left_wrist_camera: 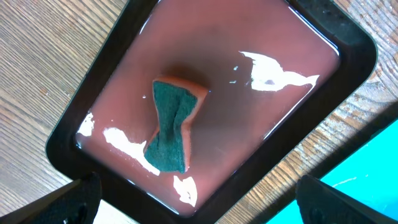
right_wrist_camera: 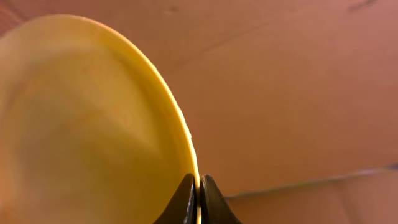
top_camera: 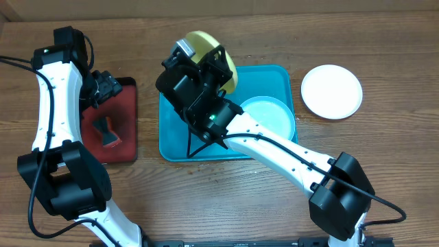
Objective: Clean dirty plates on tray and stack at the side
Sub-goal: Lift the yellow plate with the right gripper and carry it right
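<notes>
I will swing my right gripper down and right in the overhead view to the white plate (top_camera: pixel 331 91), level the tilted plate and lower it on top next.
My right gripper (right_wrist_camera: pixel 198 186) is shut on the rim of the yellow-green plate (right_wrist_camera: pixel 93 124), holding it tilted up on edge above the far left part of the teal tray (top_camera: pixel 173 145). From overhead that plate (top_camera: pixel 200 40) shows behind the black wrist. A pale mint plate (top_camera: pixel 271 118) lies flat in the tray's right half. The white plate (top_camera: pixel 331 91) rests on the table to the right of the tray. My left gripper (left_wrist_camera: pixel 199 208) hangs open above the red tray, nothing between its fingers (left_wrist_camera: pixel 79 200).
A black-rimmed red tray (left_wrist_camera: pixel 267 130) sits left of the teal one, wet and glinting. On it lies a green-topped orange sponge (left_wrist_camera: pixel 172 124), also seen from overhead (top_camera: pixel 108 134). A cardboard wall runs along the table's far edge.
</notes>
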{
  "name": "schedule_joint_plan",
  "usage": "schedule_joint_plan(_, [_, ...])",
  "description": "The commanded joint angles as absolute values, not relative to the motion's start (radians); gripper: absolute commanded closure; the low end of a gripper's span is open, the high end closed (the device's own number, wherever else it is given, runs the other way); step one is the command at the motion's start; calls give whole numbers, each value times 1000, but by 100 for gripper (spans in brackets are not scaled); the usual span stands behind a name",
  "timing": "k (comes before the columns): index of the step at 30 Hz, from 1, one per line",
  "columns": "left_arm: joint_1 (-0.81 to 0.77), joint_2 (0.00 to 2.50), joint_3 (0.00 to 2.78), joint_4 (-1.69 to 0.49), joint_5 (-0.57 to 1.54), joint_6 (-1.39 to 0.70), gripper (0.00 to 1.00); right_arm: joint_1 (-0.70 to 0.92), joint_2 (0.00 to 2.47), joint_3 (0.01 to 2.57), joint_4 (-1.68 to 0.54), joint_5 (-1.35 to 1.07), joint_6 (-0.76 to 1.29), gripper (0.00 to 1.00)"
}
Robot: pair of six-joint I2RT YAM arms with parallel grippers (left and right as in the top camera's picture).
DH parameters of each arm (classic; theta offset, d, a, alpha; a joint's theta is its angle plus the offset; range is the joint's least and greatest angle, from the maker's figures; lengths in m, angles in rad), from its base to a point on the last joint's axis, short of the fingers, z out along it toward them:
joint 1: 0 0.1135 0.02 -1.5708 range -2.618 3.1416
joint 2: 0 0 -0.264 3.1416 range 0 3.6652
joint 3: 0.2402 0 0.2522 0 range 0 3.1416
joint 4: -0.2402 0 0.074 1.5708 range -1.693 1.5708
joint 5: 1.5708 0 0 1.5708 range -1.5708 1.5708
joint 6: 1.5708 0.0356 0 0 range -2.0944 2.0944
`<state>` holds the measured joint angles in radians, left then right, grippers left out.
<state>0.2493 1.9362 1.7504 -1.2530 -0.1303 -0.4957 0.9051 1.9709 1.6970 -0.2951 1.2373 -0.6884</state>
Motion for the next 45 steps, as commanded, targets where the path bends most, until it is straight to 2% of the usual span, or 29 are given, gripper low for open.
schedule_joint_plan(1, [248, 1921, 1769, -1252, -126, -494, 0, 911, 1954, 1713, -245, 1380, -965, 96])
schedule_joint_plan(5, [248, 1921, 1769, -1251, -126, -495, 0, 911, 1954, 1713, -155, 1418, -1079, 96])
schedule_joint_plan(15, [248, 1921, 1769, -1252, -126, -495, 0, 911, 1954, 1713, -98, 1416, -1092, 96])
schedule_joint_plan(18, [248, 1921, 1769, -1251, -126, -494, 0, 905, 1954, 1712, -102, 1418, -963, 96])
schedule_joint_plan(21, [248, 1921, 1769, -1252, -126, -495, 0, 866, 1954, 1711, -207, 1382, -590, 96])
schedule_joint_plan(23, [248, 1921, 1769, -1252, -126, -495, 0, 820, 1954, 1710, -376, 1243, -331, 96])
schedule_joint_plan(24, [248, 1921, 1769, -1252, -126, -495, 0, 786, 1954, 1710, -485, 1099, -223, 96])
schedule_joint_plan(27, [248, 1921, 1769, -1251, -126, -494, 0, 665, 1954, 1710, -677, 659, -60, 96])
schedule_joint_plan(29, [248, 1921, 1769, -1251, -126, -495, 0, 583, 1949, 1710, -733, 485, 52, 96])
schedule_joint_plan(32, [248, 1921, 1769, -1252, -126, -494, 0, 445, 1919, 1710, -776, 239, 158, 96])
schedule_joint_plan(36, [248, 1921, 1769, -1251, -126, -495, 0, 226, 1855, 1710, -804, -134, 165, 96])
schedule_joint_plan(39, [248, 1921, 1769, -1251, -126, -494, 0, 72, 1840, 1710, -858, -259, 165, 96])
schedule_joint_plan(45, [248, 1921, 1769, -1251, -126, -494, 0, -199, 1854, 1656, -1020, -223, 160, 96])
